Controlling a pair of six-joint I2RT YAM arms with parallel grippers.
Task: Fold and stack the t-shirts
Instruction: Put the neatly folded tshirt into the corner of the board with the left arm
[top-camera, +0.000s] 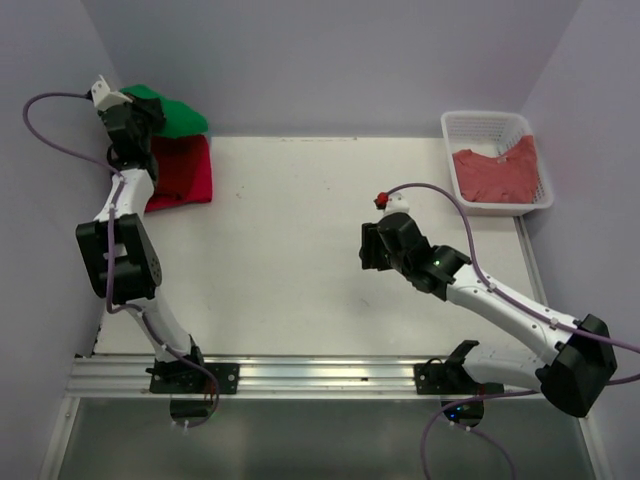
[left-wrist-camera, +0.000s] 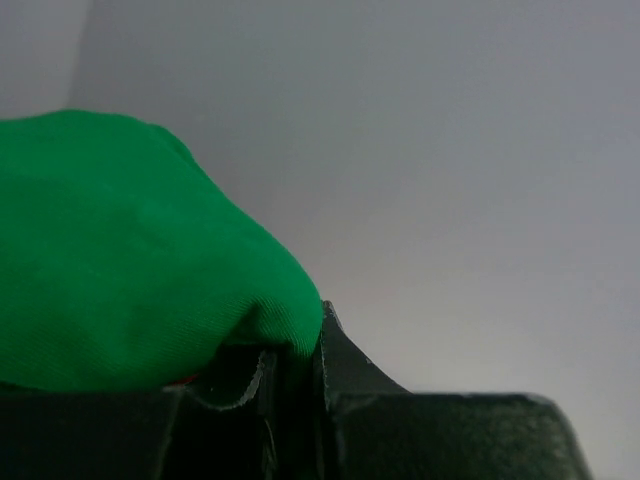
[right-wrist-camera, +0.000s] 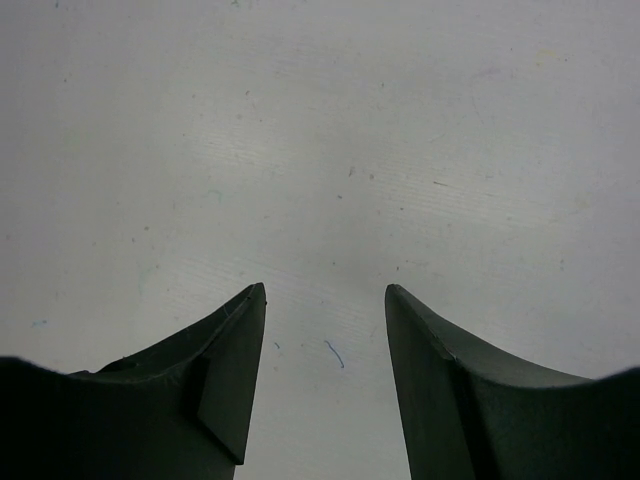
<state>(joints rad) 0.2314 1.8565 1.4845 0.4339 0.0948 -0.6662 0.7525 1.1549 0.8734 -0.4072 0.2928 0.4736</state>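
Note:
I will next move my left gripper back and down over the near edge of the folded red t-shirt (top-camera: 182, 170) and let go of the green t-shirt (top-camera: 172, 112), because that part of the red t-shirt is uncovered.
At the table's far left corner my left gripper (top-camera: 138, 112) is shut on the bright green t-shirt (top-camera: 172, 112), holding it bunched above the folded red t-shirt (top-camera: 182, 170). In the left wrist view the green t-shirt (left-wrist-camera: 120, 260) bulges from between my closed fingers (left-wrist-camera: 340, 350) against the wall. A salmon-red t-shirt (top-camera: 498, 175) lies in the white basket (top-camera: 452, 125) at the far right. My right gripper (top-camera: 372, 250) hovers over bare table right of centre; in its wrist view the gripper (right-wrist-camera: 325, 295) stands open with nothing between its fingers.
Pale walls close in the table on the left, back and right. The white tabletop (top-camera: 300, 230) lies between the two arms. A metal rail (top-camera: 320, 375) with the arm bases runs along the near edge.

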